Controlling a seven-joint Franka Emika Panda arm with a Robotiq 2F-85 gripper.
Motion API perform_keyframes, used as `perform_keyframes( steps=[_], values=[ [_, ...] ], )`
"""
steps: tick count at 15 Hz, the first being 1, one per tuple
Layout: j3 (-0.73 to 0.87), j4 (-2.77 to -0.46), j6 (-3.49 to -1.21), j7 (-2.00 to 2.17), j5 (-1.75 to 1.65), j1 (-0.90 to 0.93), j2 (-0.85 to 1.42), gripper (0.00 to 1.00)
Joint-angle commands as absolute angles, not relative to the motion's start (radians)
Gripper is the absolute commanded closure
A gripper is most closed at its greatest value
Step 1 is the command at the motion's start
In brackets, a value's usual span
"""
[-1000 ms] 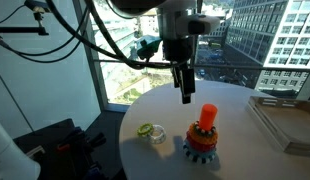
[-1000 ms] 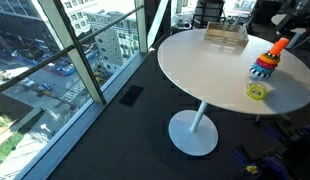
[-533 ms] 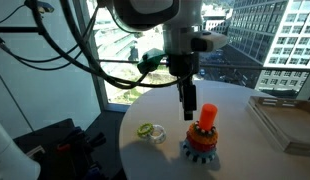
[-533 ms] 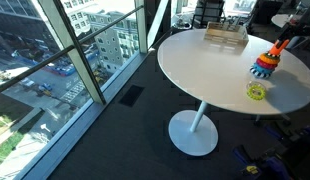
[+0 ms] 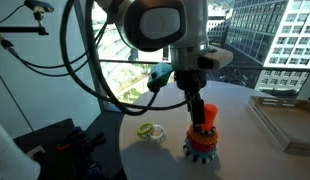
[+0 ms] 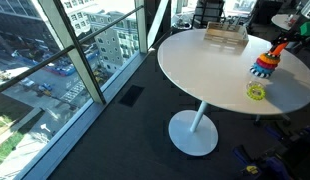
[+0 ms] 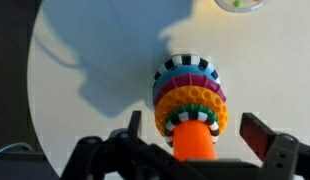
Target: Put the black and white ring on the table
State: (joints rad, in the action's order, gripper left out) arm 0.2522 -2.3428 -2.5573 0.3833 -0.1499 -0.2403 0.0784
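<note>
I should move my gripper down along the orange peg [image 7: 193,145] next and close on the black and white ring just below the open fingers, because they are already on both sides of the peg.
A stacking toy [image 7: 190,95] stands on the round white table [image 7: 95,60]. It has an orange cone peg [image 7: 193,145] with coloured rings stacked on it. The black and white ring [image 7: 188,116] sits high on the peg, just inside a green ring. My gripper [image 7: 195,135] is open, with one finger on each side of the orange peg, just above the rings. It holds nothing. In both exterior views the gripper [image 5: 198,108] hangs right at the toy [image 5: 203,138] [image 6: 263,66]. The ring itself is too small to make out there.
A yellow-green ring [image 5: 148,131] [image 6: 256,91] lies flat on the table beside the toy, near the table edge. A shallow wooden tray [image 5: 285,120] [image 6: 225,37] rests on the far side of the table [image 6: 195,60]. Tall windows stand close by.
My gripper has moved down and across from above the table to the toy, and now straddles the orange peg. The toy and the yellow-green ring have not moved.
</note>
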Motion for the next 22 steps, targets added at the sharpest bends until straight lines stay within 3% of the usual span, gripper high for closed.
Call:
perform_keyframes(
  steps=[1, 15, 16, 21, 22],
  values=[
    [0.268, -2.296, -2.599, 0.416, -0.166, -0.232, 0.139, 0.0],
    [0.276, -2.253, -2.666, 0.38, -0.085, -0.215, 0.228, 0.01],
    [0.276, -2.251, -2.666, 0.379, -0.081, -0.215, 0.23, 0.19],
    [0.279, -2.25, -2.667, 0.382, -0.082, -0.211, 0.234, 0.56],
    [0.279, -2.251, -2.667, 0.383, -0.084, -0.211, 0.23, 0.59]
  ],
)
